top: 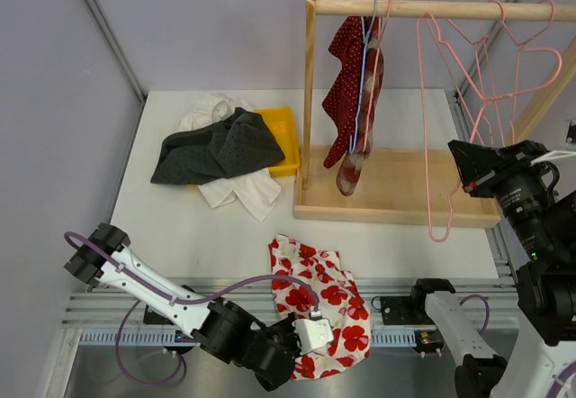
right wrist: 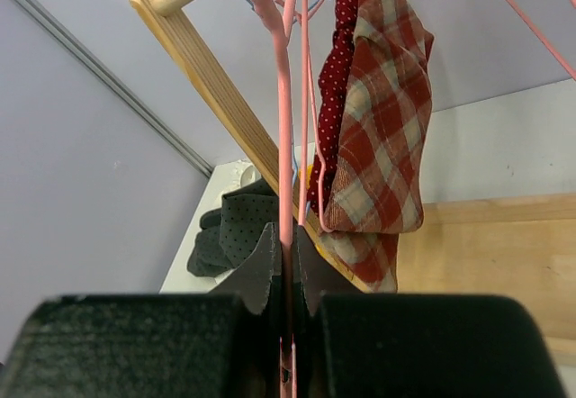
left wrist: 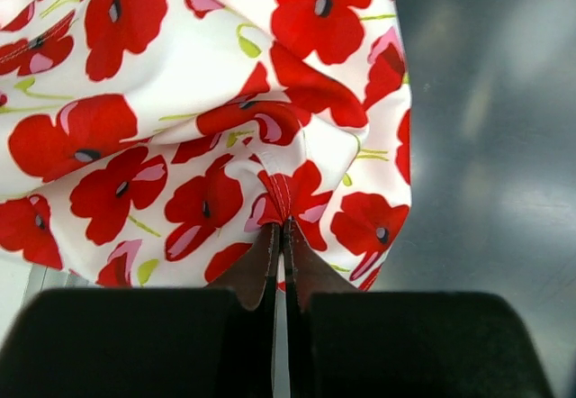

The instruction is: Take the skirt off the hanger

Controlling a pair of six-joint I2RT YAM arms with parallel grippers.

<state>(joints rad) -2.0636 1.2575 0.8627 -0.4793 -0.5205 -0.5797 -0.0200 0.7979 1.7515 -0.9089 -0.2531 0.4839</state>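
I need to move my right gripper outward next, set the hook over the rack rod (top: 520,12) and release the wire, because the rod is outward and the hook is off it.
The floral skirt (top: 319,301), white with red poppies, lies crumpled over the table's near edge, off any hanger. My left gripper (top: 309,328) is shut on its hem; the left wrist view shows the fingers (left wrist: 281,229) pinching a fold of the skirt (left wrist: 180,146). My right gripper (top: 461,157) is at the right of the wooden rack (top: 396,6), shut on the wire of an empty pink hanger (top: 440,234). In the right wrist view the hanger wire (right wrist: 283,101) runs straight between the shut jaws (right wrist: 286,236).
A red dotted garment and a plaid one (top: 355,92) hang on hangers on the rack rod. Further empty pink hangers (top: 522,56) hang at the right. A dark grey dotted cloth (top: 220,146), white cloth and a yellow bin (top: 283,132) lie at the back left.
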